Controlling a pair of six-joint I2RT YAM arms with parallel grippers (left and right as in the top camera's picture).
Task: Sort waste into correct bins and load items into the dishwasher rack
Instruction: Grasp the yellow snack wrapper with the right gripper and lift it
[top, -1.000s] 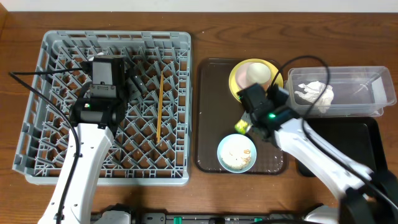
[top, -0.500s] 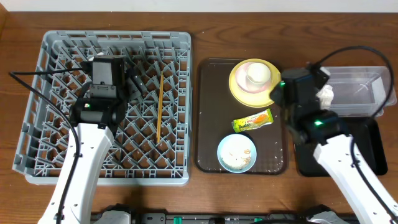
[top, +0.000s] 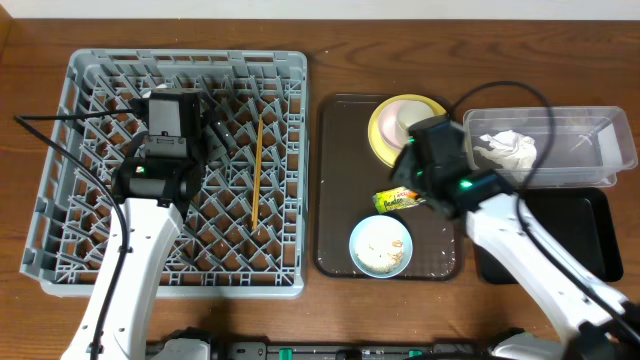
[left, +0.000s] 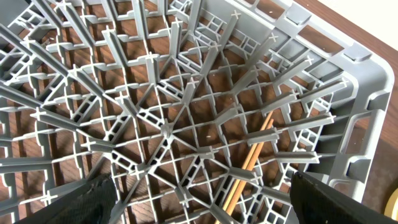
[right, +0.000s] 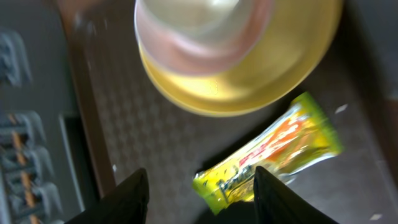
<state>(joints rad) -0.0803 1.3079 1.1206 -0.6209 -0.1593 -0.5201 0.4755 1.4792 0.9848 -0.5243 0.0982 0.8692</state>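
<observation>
My right gripper's open fingers are still high above the wrapper's end by the light blue bowl, so it will lower and draw slightly back onto it next.
The yellow-green snack wrapper (right: 267, 158) lies on the brown serving tray (top: 340, 200). My right gripper (right: 199, 202) hovers open high above it, and the wrapper's near end (top: 398, 199) shows between its fingers (right: 127, 199). Behind it the yellow plate (right: 273, 81) carries a pale cup or bowl (right: 199, 25). A light blue bowl (top: 381, 246) holds rice-like scraps. The crumpled napkin (top: 508, 150) sits in the clear tub (top: 590, 135). My left gripper (left: 205, 208) hangs wide open over the grey rack (top: 90, 170), where the chopsticks (left: 252, 158) lie among the pegs.
The black tray (top: 545, 235) lies in front of the clear tub at the right, partly under my right arm. The rack fills the left half of the wooden table (top: 320, 300). Cables trail from both arms.
My right arm swung out towards the clear tub and has come back above the wrapper, its jaws now open. The left arm has not moved.
</observation>
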